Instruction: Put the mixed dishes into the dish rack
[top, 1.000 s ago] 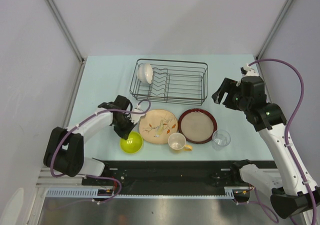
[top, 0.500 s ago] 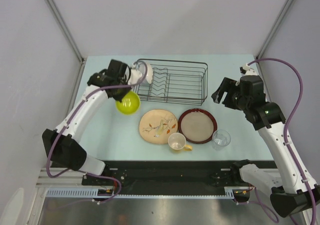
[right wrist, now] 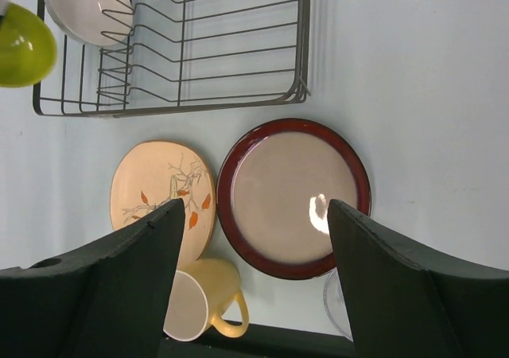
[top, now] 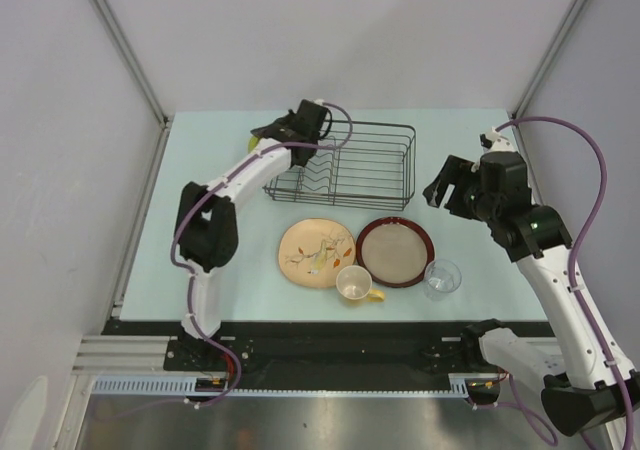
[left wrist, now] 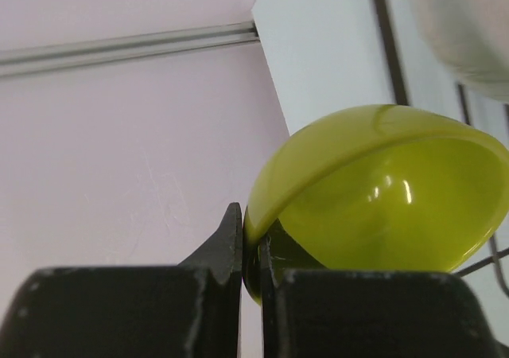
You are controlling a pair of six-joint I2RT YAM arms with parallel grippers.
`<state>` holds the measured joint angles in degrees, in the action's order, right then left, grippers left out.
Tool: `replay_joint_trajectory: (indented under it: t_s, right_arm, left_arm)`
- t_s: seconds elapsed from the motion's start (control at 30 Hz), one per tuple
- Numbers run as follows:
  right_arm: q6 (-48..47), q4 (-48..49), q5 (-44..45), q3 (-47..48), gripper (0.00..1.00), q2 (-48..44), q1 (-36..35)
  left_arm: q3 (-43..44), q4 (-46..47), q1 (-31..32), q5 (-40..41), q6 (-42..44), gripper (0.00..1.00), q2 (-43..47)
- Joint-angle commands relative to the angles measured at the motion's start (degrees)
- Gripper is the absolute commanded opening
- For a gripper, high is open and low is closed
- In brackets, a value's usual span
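Observation:
My left gripper moves back down, rightward in the top view, toward the rack's near corner (top: 287,187) beside the white bowl next. It releases the lime-green bowl's rim, since that corner's empty.
My left gripper (left wrist: 250,250) is shut on the rim of the lime-green bowl (left wrist: 382,191) and holds it in the air at the far left corner of the black wire dish rack (top: 412,155). The bowl also shows in the right wrist view (right wrist: 24,44), just left of the rack (right wrist: 305,48). The white bowl (right wrist: 79,8) stands in the rack's left end. My right gripper (right wrist: 256,205) is open and empty, high above the dark-red-rimmed plate (top: 395,251). The leaf-patterned plate (top: 316,253), the cup with the yellow handle (top: 355,283) and the clear glass (top: 442,277) lie on the table.
The left arm (top: 240,175) stretches diagonally from the near edge to the rack's far left corner. Grey walls close in the table at the back and on both sides. The rack's middle and right hold nothing.
My left gripper has lifted the lime-green bowl from the table's near left and carried it away to the rack's far left corner. The right arm has not moved.

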<state>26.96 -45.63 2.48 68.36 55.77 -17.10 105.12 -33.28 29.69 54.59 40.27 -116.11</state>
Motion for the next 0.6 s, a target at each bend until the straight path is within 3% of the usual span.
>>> replay_joint_trajectory:
  t_s: [0.0,0.33,0.57]
  right_arm:
    - [-0.2,-0.5,2.3,0.4,0.78,-2.0,-0.2]
    - [-1.2,-0.9,3.3,0.0,0.78,-2.6,-0.2]
    - [-1.6,-0.5,3.1,-0.7,0.78,-3.6,0.1]
  left_arm:
    - [5.9,2.3,2.6,8.9,5.1,0.00,-2.3]
    - [6.6,-4.4,4.6,10.2,2.1,0.00,-4.3]
    - [5.4,-13.1,6.4,10.1,-4.5,0.00,-5.4]
